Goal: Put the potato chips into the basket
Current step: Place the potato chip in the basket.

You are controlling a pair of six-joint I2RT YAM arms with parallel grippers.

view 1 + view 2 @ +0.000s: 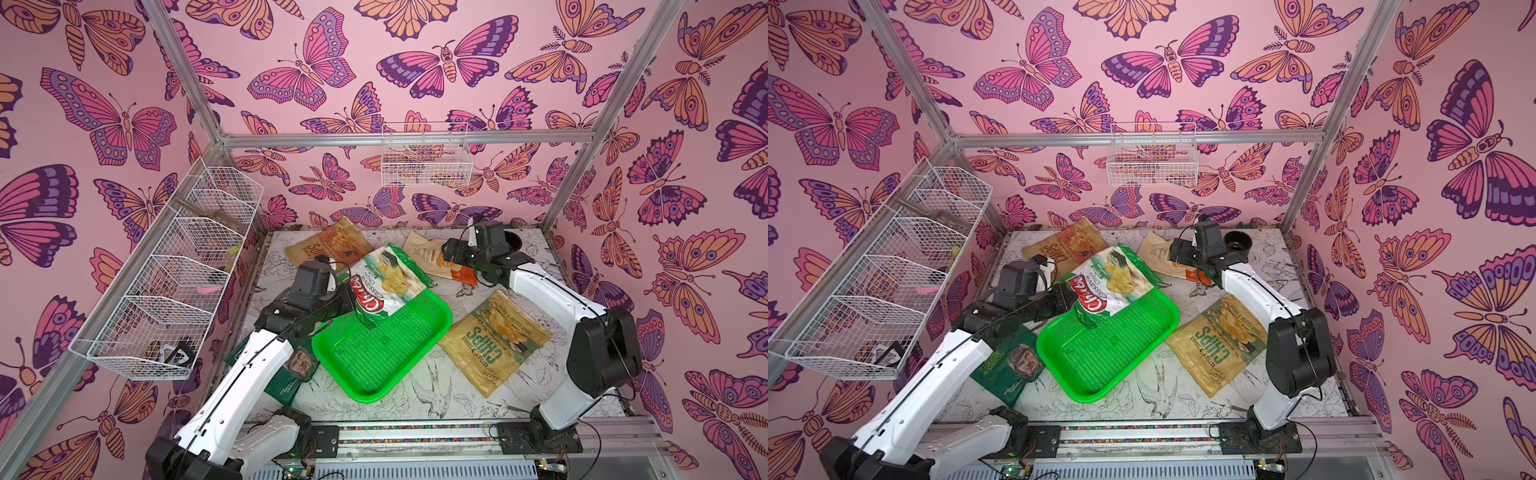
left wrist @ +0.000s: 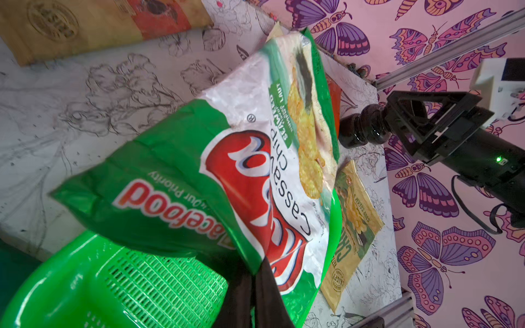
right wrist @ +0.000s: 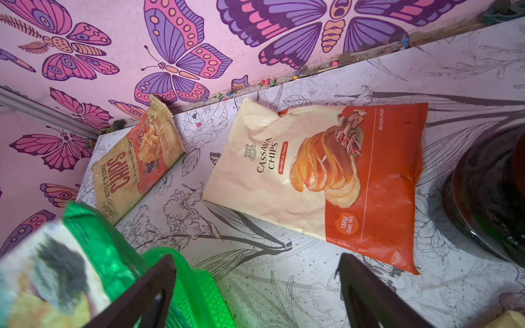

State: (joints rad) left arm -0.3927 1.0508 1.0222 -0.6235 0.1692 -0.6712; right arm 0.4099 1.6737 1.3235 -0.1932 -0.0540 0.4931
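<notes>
The robot's left gripper needs to move back and down over the basket's empty bottom next and release the Chuba chips bag (image 1: pixel 386 282) there, because the far end of the bag sticks out over the basket's rim.
The bright green basket (image 1: pixel 386 353) (image 1: pixel 1100 353) sits mid-table. My left gripper (image 2: pixel 260 269) (image 1: pixel 351 301) is shut on the edge of the green-white Chuba chips bag (image 1: pixel 386 282) (image 1: pixel 1113 282) (image 2: pixel 227 170). The bag hangs tilted, its lower end over the basket's far-left part. My right gripper (image 3: pixel 257 257) (image 1: pixel 446 253) hovers open and holds nothing, just short of the cream-and-orange bag (image 3: pixel 312 176) (image 1: pixel 430 257). One tan CHIPS bag (image 1: pixel 328 245) (image 3: pixel 136 162) lies at the back. Another tan CHIPS bag (image 1: pixel 494 340) lies right of the basket. A dark green bag (image 1: pixel 1009 365) lies partly under my left arm.
A black ribbed cylinder (image 1: pixel 1237 243) (image 2: pixel 360 130) stands at the back right, close behind my right wrist. A row of white wire baskets (image 1: pixel 166 270) hangs on the left wall. One more white wire basket (image 1: pixel 426 158) hangs on the back wall.
</notes>
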